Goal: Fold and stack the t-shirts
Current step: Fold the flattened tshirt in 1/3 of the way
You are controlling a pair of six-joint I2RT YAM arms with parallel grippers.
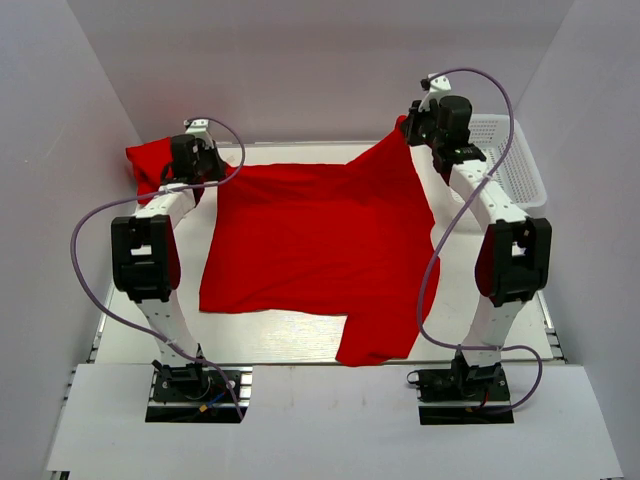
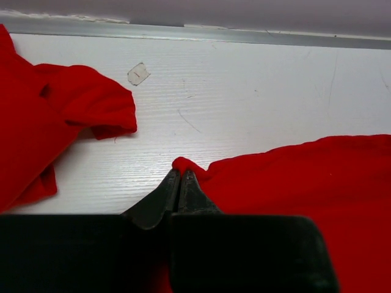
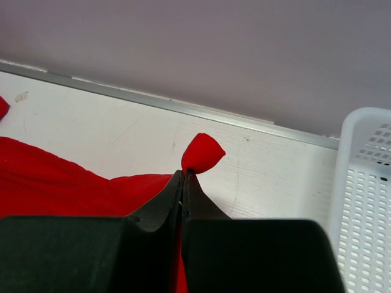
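Note:
The t-shirt's body lies spread toward my base, so my left gripper next comes back and down onto the red t-shirt's side edge (image 1: 221, 212) and releases the t-shirt's pinched corner.
A bright red t-shirt (image 1: 310, 240) lies spread across the middle of the table, one sleeve reaching the near edge. My left gripper (image 1: 212, 166) is shut on its far left corner, and in the left wrist view the jaws (image 2: 181, 174) pinch a small tuft of that cloth (image 2: 293, 189). My right gripper (image 1: 407, 131) is shut on the far right corner, lifted well above the table. In the right wrist view a red nub (image 3: 203, 152) pokes out past the closed tips (image 3: 184, 174). A second red t-shirt (image 1: 148, 160) lies bunched at the far left (image 2: 55, 116).
A white mesh basket (image 1: 520, 170) stands at the far right, close beside my right arm (image 3: 366, 201). A small scrap of tape (image 2: 138, 74) sticks to the white tabletop near the back rail. Grey walls close in the back and both sides.

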